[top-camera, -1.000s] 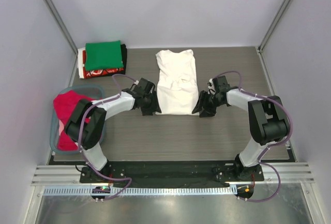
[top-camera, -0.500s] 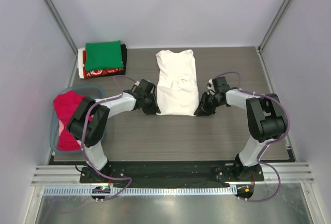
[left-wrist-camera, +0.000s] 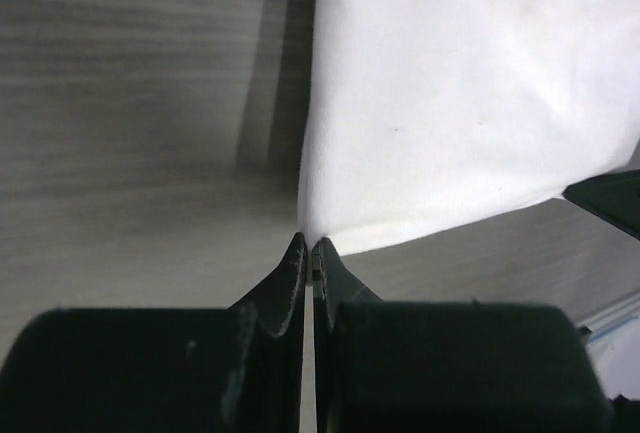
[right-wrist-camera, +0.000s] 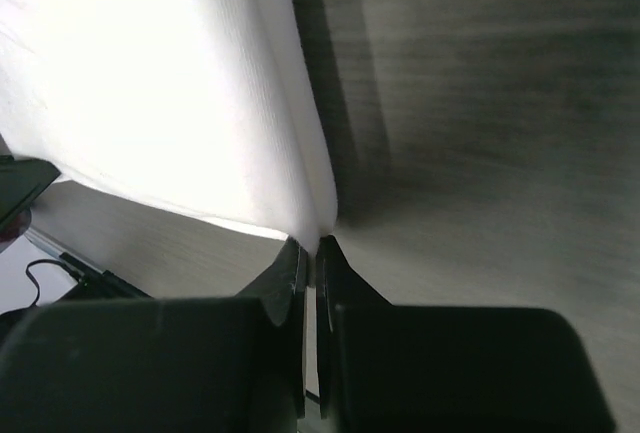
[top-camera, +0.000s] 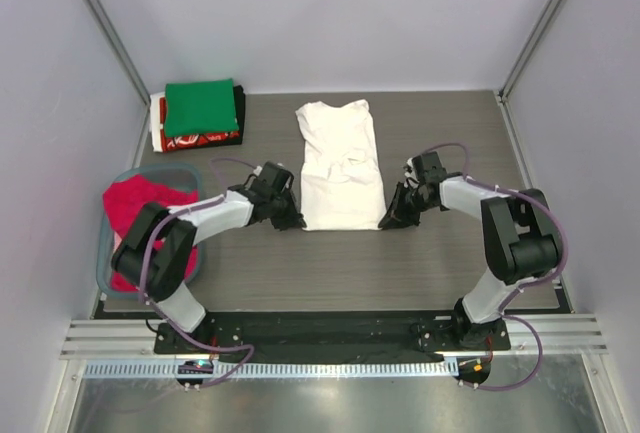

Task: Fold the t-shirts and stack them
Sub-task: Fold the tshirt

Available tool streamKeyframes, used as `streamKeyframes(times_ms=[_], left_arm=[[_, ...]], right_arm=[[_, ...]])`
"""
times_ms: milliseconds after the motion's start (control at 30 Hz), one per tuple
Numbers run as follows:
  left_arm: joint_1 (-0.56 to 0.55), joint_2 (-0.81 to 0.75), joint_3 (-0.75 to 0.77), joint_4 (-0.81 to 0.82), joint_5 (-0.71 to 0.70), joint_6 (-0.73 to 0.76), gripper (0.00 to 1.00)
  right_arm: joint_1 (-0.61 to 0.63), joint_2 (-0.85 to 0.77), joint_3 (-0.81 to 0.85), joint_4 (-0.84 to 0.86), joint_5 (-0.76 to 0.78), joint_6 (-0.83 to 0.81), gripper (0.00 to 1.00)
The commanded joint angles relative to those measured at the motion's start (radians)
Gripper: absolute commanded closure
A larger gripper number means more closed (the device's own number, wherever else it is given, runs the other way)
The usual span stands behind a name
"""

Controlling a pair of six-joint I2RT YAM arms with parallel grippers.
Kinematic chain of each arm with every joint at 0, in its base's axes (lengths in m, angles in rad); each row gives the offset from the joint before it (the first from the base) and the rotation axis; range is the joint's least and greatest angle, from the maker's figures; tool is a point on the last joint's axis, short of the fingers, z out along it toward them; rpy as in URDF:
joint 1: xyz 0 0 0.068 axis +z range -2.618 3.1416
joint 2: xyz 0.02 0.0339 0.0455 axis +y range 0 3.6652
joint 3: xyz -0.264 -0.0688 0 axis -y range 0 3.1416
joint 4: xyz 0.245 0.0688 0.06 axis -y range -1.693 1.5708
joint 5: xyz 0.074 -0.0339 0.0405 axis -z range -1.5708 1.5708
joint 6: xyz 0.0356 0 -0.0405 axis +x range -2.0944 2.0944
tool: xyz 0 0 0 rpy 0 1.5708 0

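Note:
My right gripper will next rise, carry the t-shirt's near corner outward over the white t-shirt's far end (top-camera: 354, 118), which lies outward of my gripper, and release the corner.
A white t-shirt (top-camera: 340, 165) lies lengthwise in the middle of the table, sides folded in. My left gripper (top-camera: 297, 223) is shut on its near left corner (left-wrist-camera: 312, 231), and my right gripper (top-camera: 385, 222) is shut on its near right corner (right-wrist-camera: 318, 223). In both wrist views the white cloth (left-wrist-camera: 450, 93) runs away from the pinched tips. Folded t-shirts sit stacked at the back left, a green one (top-camera: 200, 106) on top of black and red-and-white ones (top-camera: 205, 139). A red/pink t-shirt (top-camera: 135, 215) lies bunched in the tub.
The grey-blue tub (top-camera: 106, 249) stands at the table's left edge beside the left arm. Metal frame posts rise at the back corners. Bare wood-grain table (top-camera: 340, 268) lies between the shirt's near hem and the arm bases.
Both grippers have closed on the white shirt's near corners. The shirt's near edge has shifted slightly toward the arms and the left gripper has drawn back slightly with it.

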Motion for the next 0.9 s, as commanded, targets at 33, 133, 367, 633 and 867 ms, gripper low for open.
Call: streamKeyframes(times_ms=[33,133,367,633,867], left_arm=[[-0.04,-0.193,-0.054,-0.084,-0.013,-0.051,1.0],[-0.086,-0.311,-0.085,-0.155,-0.05,-0.083,1.0],[-0.252,-0.54,-0.045,-0.4,-0.188,-0.193,1.0],[-0.361,-0.634,0.112,-0.664,-0.336,-0.255,1.0],[-0.327,-0.56,0.206,-0.703,-0.422,-0.183,1.0]], right_arm=[[0.001,-0.185,-0.049,-0.115,0.051,0.033,0.99],[0.041,-0.318,-0.077,-0.179,0.074,0.057,0.99],[0.297,-0.599,-0.1,-0.316,0.198,0.217,0.99],[0.434,-0.719,0.046,-0.503,0.41,0.314,0.99],[0.43,-0.56,0.184,-0.531,0.533,0.219,0.99]])
